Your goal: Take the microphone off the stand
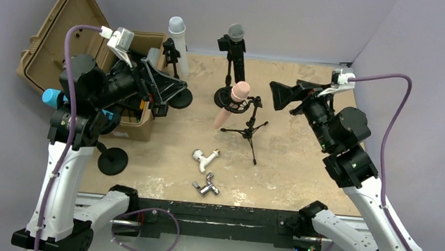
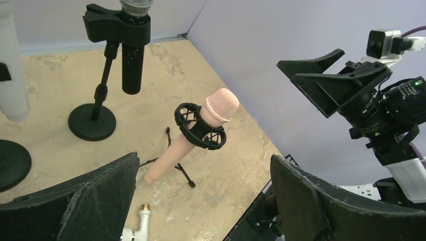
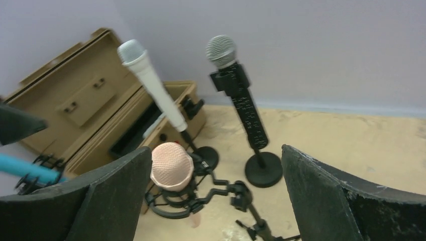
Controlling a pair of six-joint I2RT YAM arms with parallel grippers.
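Observation:
The pink mesh head (image 1: 241, 90) (image 3: 172, 166) sticks out of the shock mount. My right gripper will next move down and to the left in the top view onto that end of the microphone.
A pink microphone (image 1: 232, 105) sits tilted in a black shock mount (image 2: 201, 133) on a small tripod stand (image 1: 249, 128) at the table's middle. Its mesh head (image 3: 172, 165) points up and its handle (image 2: 168, 163) slants down toward the table. My left gripper (image 1: 171, 94) is open to the left of it, aimed toward it, with nothing between the fingers; the left wrist view shows the microphone ahead of the jaws. My right gripper (image 1: 276, 97) is open on the right, a short way from the head, and holds nothing.
A black microphone (image 1: 235, 41) and a white one (image 1: 178, 36) stand in clips on round-base stands at the back. An open tan case (image 1: 64, 33) sits at the far left with a blue microphone (image 1: 52, 95) beside it. A white fitting (image 1: 205, 158) and a metal fitting (image 1: 205, 188) lie near the front.

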